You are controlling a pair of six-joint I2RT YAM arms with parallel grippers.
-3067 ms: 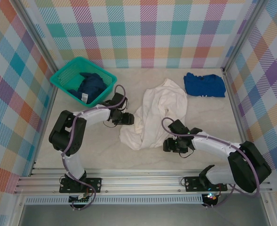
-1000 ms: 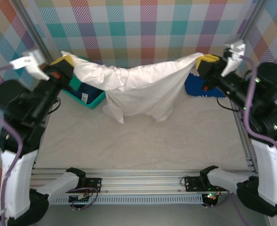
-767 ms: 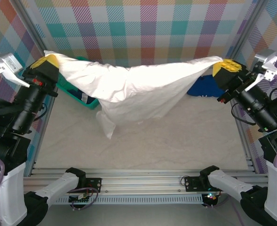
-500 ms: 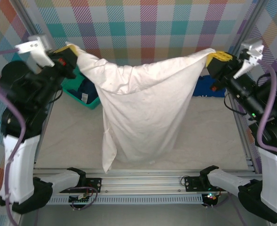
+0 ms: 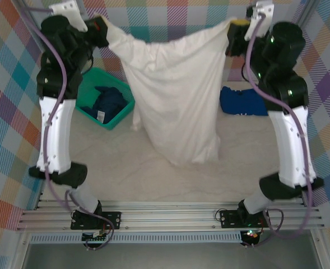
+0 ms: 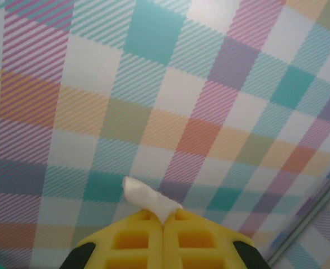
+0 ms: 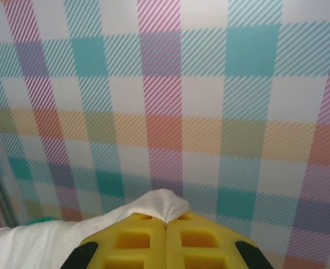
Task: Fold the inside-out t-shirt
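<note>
The bare near tabletop is below and back from my left gripper. My left gripper should next pull the shirt's corner down and back to lay the shirt, then let go.
The white inside-out t-shirt (image 5: 176,95) hangs in the air, stretched between both raised arms, its lower end brushing the table. My left gripper (image 5: 101,23) is shut on the shirt's upper left corner. A tuft of white cloth (image 6: 148,200) sticks out between the closed yellow fingers (image 6: 136,241) in the left wrist view. My right gripper (image 5: 236,23) is shut on the upper right corner. In the right wrist view white fabric (image 7: 153,204) bulges from between the closed yellow fingers (image 7: 198,241) and trails off to the left.
A teal basket (image 5: 86,115) holding a dark navy garment (image 5: 107,101) stands at the back left. A bright blue folded shirt (image 5: 243,102) lies at the back right. Plaid walls (image 5: 170,14) enclose the table on three sides.
Both arms have swung up and toward the back wall, carrying the shirt from the table up into the air. Earlier it lay crumpled on the table.
</note>
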